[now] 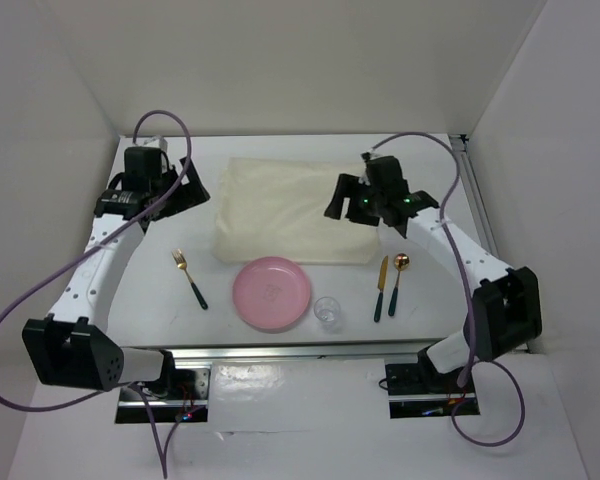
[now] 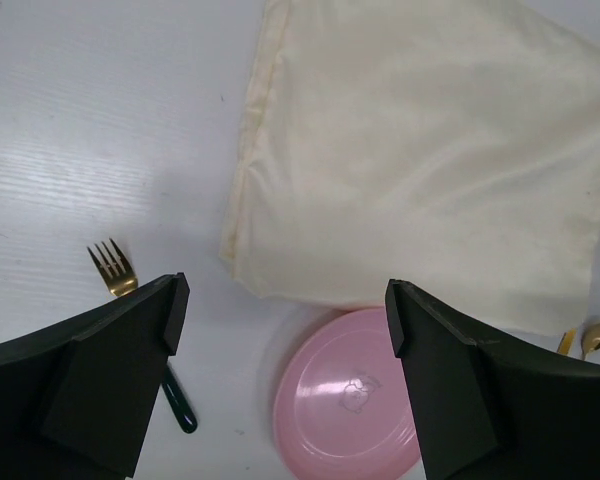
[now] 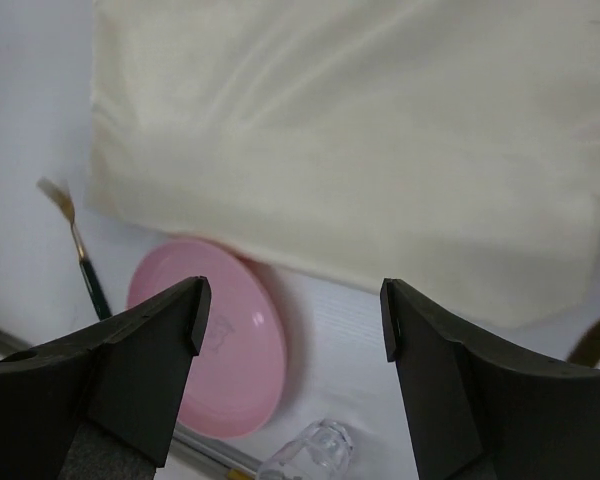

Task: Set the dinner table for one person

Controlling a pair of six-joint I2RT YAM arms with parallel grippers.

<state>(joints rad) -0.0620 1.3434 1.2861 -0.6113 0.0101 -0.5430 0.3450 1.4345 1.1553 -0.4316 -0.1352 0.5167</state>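
Observation:
My right gripper will next move back and down onto the pink plate's knife-side rim (image 1: 308,281) (image 3: 279,325), which is below and back from it, while the cloth is still bare.
The dinner table (image 1: 160,255) is a white tabletop. A cream cloth (image 1: 290,210) lies spread at its middle back. In front of it rests a pink plate (image 1: 271,292), a gold fork with a dark green handle (image 1: 190,278) to its left. A matching knife (image 1: 381,287) and spoon (image 1: 398,280) lie to its right, and a clear glass (image 1: 328,312) stands by its near right rim. My left gripper (image 1: 188,192) hovers open at the cloth's left edge, holding nothing (image 2: 285,310). My right gripper (image 1: 342,205) hovers open over the cloth's right part, also holding nothing (image 3: 292,315).
White walls close in the table at the back and on both sides. A metal rail (image 1: 300,350) runs along the near edge between the arm bases. Purple cables (image 1: 170,125) loop above both arms.

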